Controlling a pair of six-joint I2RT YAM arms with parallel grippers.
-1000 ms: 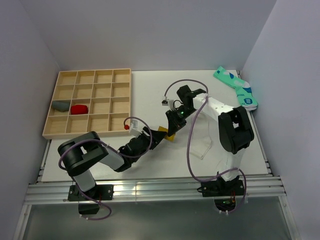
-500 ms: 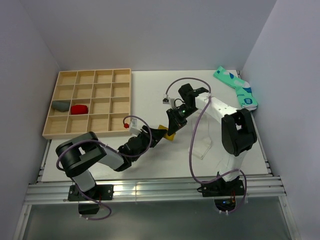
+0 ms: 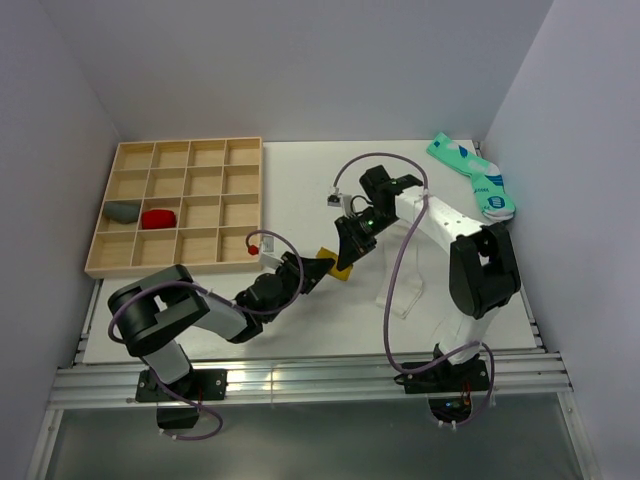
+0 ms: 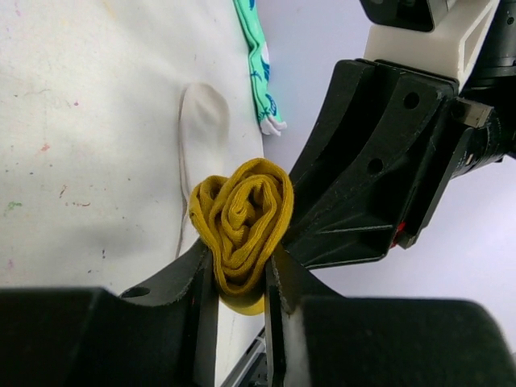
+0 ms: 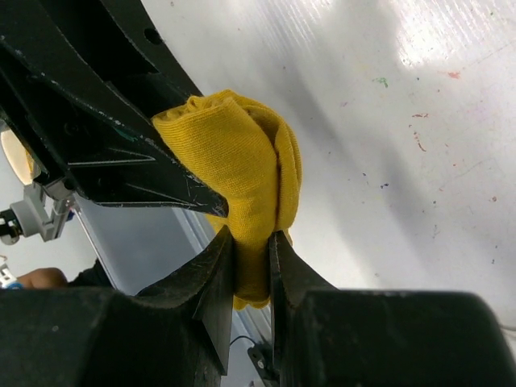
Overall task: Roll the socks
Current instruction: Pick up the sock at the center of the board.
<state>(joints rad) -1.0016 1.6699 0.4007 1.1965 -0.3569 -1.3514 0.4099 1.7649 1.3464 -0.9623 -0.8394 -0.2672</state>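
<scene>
The mustard-yellow roll goes outward and left in the top view with my left gripper next, which releases it in the empty section beside the red bundle.
The mustard-yellow sock is wound into a tight roll and held just above the table, between both grippers. My left gripper is shut on the roll from the left; its spiral end shows between the left gripper's jaws. My right gripper is shut on the same roll from the other side, its jaws pinching the fabric. The white sock lies flat on the table to the right, also in the left wrist view.
A wooden compartment tray stands at the back left, holding a grey bundle and a red bundle. Teal patterned socks lie at the back right, also in the left wrist view. The table's front edge runs along the arm bases.
Both grippers keep hold of the yellow roll. The left wrist has turned slightly and the right arm has shifted a little to the right; the roll stays in about the same place.
</scene>
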